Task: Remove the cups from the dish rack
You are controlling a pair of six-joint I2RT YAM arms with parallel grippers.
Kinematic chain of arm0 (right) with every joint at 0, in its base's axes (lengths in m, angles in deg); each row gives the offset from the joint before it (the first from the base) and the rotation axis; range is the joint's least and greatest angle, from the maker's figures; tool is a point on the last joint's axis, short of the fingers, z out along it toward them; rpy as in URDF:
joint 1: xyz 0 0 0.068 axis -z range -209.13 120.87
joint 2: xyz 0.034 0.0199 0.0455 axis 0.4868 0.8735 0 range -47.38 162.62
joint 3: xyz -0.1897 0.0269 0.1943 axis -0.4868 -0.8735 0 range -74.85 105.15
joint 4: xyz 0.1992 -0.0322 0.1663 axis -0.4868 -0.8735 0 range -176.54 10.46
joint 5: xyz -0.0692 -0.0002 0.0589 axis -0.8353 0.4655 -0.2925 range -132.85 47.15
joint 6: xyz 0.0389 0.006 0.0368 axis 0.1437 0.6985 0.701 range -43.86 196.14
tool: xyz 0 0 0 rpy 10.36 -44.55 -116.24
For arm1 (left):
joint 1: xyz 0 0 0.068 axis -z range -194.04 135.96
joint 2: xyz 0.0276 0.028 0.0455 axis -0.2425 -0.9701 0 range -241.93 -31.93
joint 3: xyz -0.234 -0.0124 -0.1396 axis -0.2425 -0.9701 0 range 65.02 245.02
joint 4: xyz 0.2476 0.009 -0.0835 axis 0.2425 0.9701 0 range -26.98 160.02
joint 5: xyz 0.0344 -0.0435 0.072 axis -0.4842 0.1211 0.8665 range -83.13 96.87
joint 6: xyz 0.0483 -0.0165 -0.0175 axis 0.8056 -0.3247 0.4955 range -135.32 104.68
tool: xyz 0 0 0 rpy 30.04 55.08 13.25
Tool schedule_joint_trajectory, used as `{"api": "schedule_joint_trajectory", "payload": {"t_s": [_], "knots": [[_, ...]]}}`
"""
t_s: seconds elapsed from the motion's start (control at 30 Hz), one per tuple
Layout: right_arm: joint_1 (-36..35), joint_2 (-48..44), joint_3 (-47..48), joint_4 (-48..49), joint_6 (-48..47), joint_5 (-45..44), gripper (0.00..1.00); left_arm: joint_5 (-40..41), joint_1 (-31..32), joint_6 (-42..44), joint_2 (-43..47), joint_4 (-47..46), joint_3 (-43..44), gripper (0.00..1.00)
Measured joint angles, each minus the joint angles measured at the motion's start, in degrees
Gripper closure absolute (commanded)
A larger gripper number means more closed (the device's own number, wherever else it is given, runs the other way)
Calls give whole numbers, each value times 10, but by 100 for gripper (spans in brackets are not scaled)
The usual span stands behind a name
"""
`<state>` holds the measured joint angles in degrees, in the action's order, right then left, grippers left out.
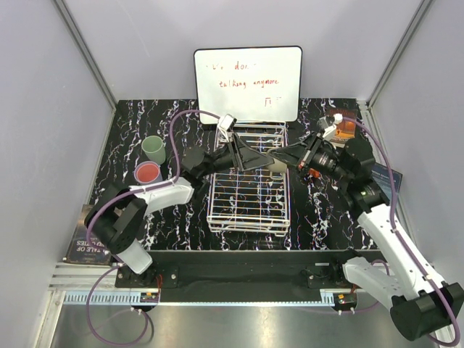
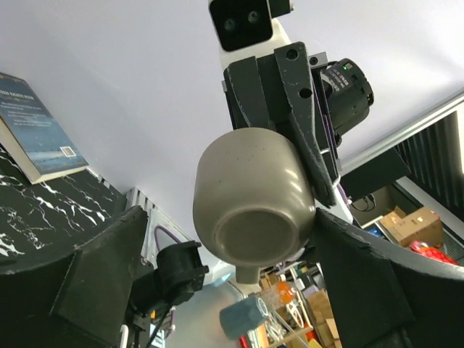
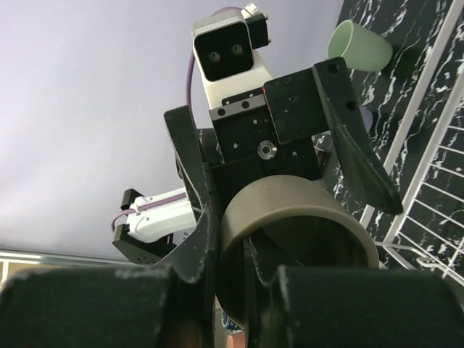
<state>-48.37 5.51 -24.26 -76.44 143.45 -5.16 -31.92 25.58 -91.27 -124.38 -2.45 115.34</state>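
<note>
The clear tabletop beside the dish rack is below my right gripper and to its right in the top view. My right gripper will tilt and go down there next to let go of the cup.
A beige-grey cup (image 1: 276, 166) hangs in the air over the far right of the white wire dish rack (image 1: 248, 226). My right gripper (image 1: 288, 158) is shut on its wall, with one finger inside the rim and one outside, as the right wrist view (image 3: 232, 268) shows. My left gripper (image 1: 262, 158) is open, its fingers spread on either side of the cup's base (image 2: 250, 196). A pale green cup (image 1: 153, 149) and a pink cup (image 1: 148, 172) stand on the table to the left of the rack. The rack looks empty.
A whiteboard (image 1: 248, 83) leans against the back wall behind the rack. A book (image 1: 90, 243) lies at the front left, and another book (image 1: 384, 177) at the right edge. A small brown item (image 1: 346, 127) lies at the back right.
</note>
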Motion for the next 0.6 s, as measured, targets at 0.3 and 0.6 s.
{"api": "schedule_joint_trajectory", "payload": {"t_s": [0.3, 0.6], "knots": [[0, -8, 129, -196, -139, -83, 100, -25, -69, -2, 0, 81, 7, 1], [-1, 87, 282, -505, -326, -500, 100, 106, -95, 227, 69, 583, 89, 1]]}}
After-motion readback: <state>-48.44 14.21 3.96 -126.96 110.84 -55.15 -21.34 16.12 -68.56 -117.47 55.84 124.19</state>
